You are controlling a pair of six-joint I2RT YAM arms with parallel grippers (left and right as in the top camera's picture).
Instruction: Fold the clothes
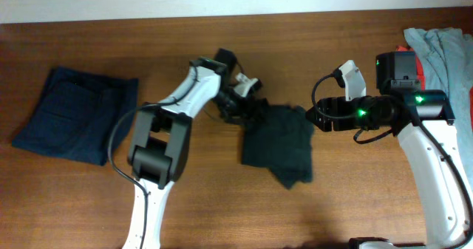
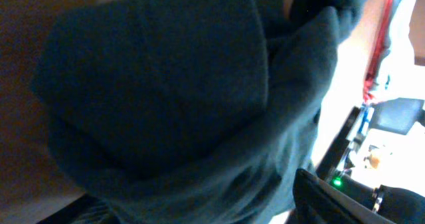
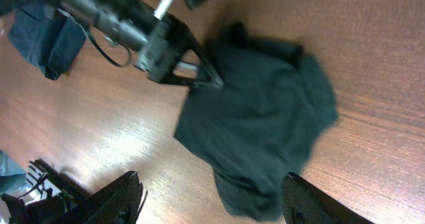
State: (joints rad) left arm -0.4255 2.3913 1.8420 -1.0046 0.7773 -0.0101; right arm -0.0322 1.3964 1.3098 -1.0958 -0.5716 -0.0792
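My left gripper will move slightly down and back toward my base at the T-shirt's far corner [image 1: 264, 116] [image 2: 199, 199] on the navy garment's side and close its fingers next, because cloth is already between them.
The black T-shirt [image 1: 278, 144] lies bunched in a rough rectangle at the middle of the table, with no logo or tag showing. My left gripper [image 1: 244, 105] is at its upper left corner. In the left wrist view the shirt [image 2: 179, 98] fills the frame right up to the jaws; one finger shows at the lower right, set wide, and the other at the lower left. My right gripper [image 1: 314, 120] hovers at the shirt's right edge. In the right wrist view it [image 3: 212, 197] is open and empty above the shirt [image 3: 259, 117].
A folded dark navy garment [image 1: 74, 116] lies at the far left and also shows in the right wrist view [image 3: 43, 34]. Light grey and red garments [image 1: 443, 46] are piled at the back right corner. The wooden table [image 1: 222, 197] is bare in front.
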